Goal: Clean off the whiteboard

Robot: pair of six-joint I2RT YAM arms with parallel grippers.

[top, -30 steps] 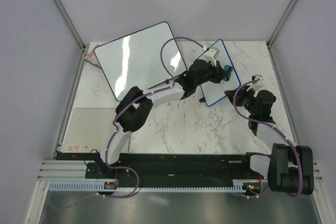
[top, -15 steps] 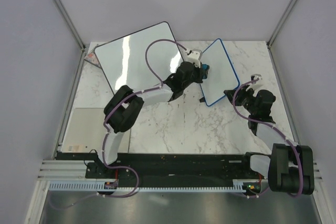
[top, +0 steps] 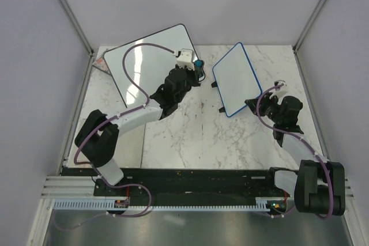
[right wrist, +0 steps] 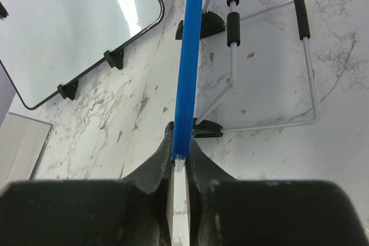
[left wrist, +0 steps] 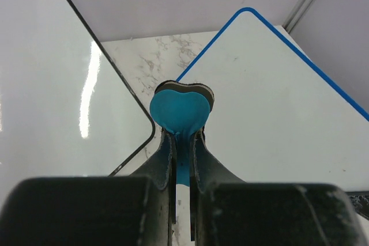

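My right gripper will next pull back toward my base over the tabletop in front of the wire stand, to straighten the whiteboard that stands slanted. Then it will release the whiteboard's near edge.
The whiteboard, small and blue-framed, stands tilted on its wire stand at the back right. Its white face shows no marks. My right gripper is shut on the board's near lower edge, and the blue frame runs up from between its fingers. My left gripper is shut on a blue heart-shaped eraser. It hangs left of the whiteboard, apart from it, by the right corner of the larger black-framed board.
The larger black-framed board leans at the back left on black clip feet. A grey plate lies at the near left, and a small flat object sits at the back left corner. Walls close in on the left, right and back.
My left arm has swung left with the eraser, off the blue-framed whiteboard's face to the black-framed board's corner. The right gripper has kept its hold on the whiteboard's edge.
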